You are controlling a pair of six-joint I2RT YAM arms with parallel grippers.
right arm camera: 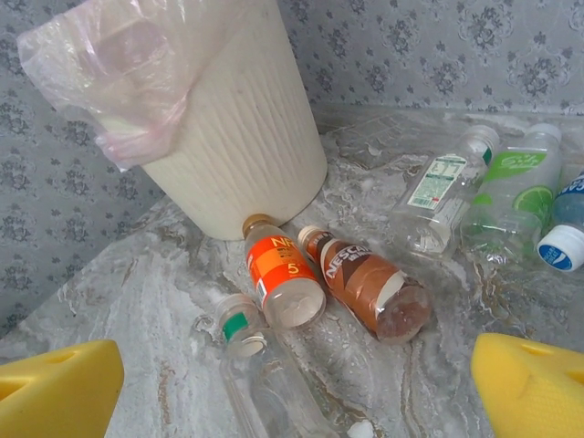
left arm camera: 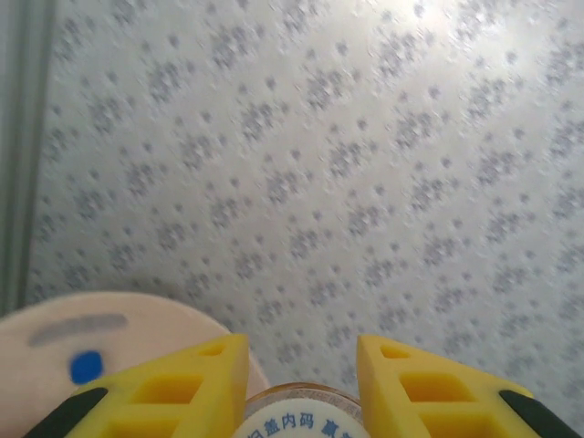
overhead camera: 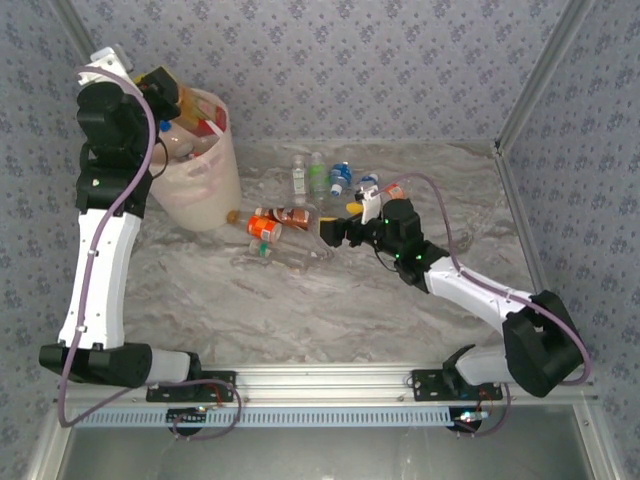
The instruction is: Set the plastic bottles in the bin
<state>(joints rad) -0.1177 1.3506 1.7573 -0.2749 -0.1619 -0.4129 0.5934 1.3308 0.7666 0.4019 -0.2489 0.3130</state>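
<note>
I will lower my left gripper toward the bottles piled inside and let go of the white-capped bottle within the bin's rim, because the bin's opening [overhead camera: 194, 143] is below the gripper.
The pale pink bin [overhead camera: 200, 185] stands at the far left with bottles [overhead camera: 185, 135] piled inside. Over its rim my left gripper [overhead camera: 165, 85] is shut on a bottle with a white printed cap [left arm camera: 297, 418], squeezed between the yellow fingers [left arm camera: 196, 379]. My right gripper [overhead camera: 335, 230] hangs open above the table, its pads [right arm camera: 59, 392] wide apart. Under it lie an orange-label bottle [right arm camera: 278, 274], a brown Nescafe bottle [right arm camera: 365, 285] and a clear bottle with a green tag [right arm camera: 260, 374]. It touches none of them.
Further right lie a white-label bottle [right arm camera: 443, 192], a green-label bottle [right arm camera: 511, 187] and a blue-label bottle with a blue-and-white cap [right arm camera: 564, 245]. A thin plastic liner [right arm camera: 119, 73] hangs over the bin's rim [left arm camera: 109, 315]. Patterned walls close in the table at the back and both sides.
</note>
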